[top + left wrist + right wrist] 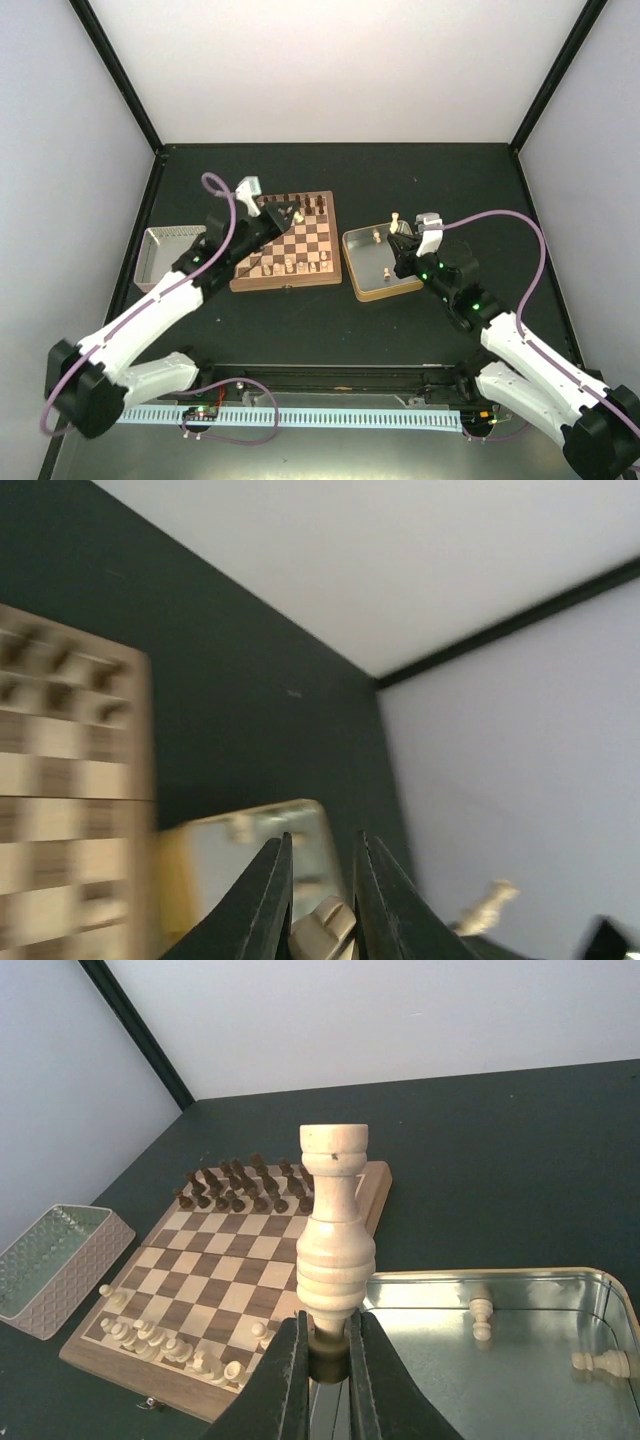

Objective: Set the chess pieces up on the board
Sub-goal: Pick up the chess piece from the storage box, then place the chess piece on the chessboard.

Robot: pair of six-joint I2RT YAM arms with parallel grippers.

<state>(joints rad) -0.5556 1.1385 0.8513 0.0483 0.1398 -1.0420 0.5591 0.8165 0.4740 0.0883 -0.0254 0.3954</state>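
Observation:
My left gripper moves back and down next and lets go of its piece at the near row's basket-side end (256, 270), since that lies below and back from the gripper.
The board (296, 244) lies at the table's centre, with dark chessmen (238, 1184) on its far rows and pale chess pieces (160, 1345) along its near edge. My left gripper (291, 213) hovers over the board's far right part, shut on a small pale piece (326, 932) wedged low between its fingers (268, 900). My right gripper (403, 240) hangs above the tin (352, 272), shut on the base of a pale rook (335, 1225) that stands upright from its fingers (290, 1380). Two pale pieces (482, 1317) (600, 1362) rest in the tin (520, 1385).
A white patterned basket (163, 256) sits left of the board, also at the left edge of the right wrist view (52, 1265). Black wall posts rise at the table's far corners. The left wrist view is blurred.

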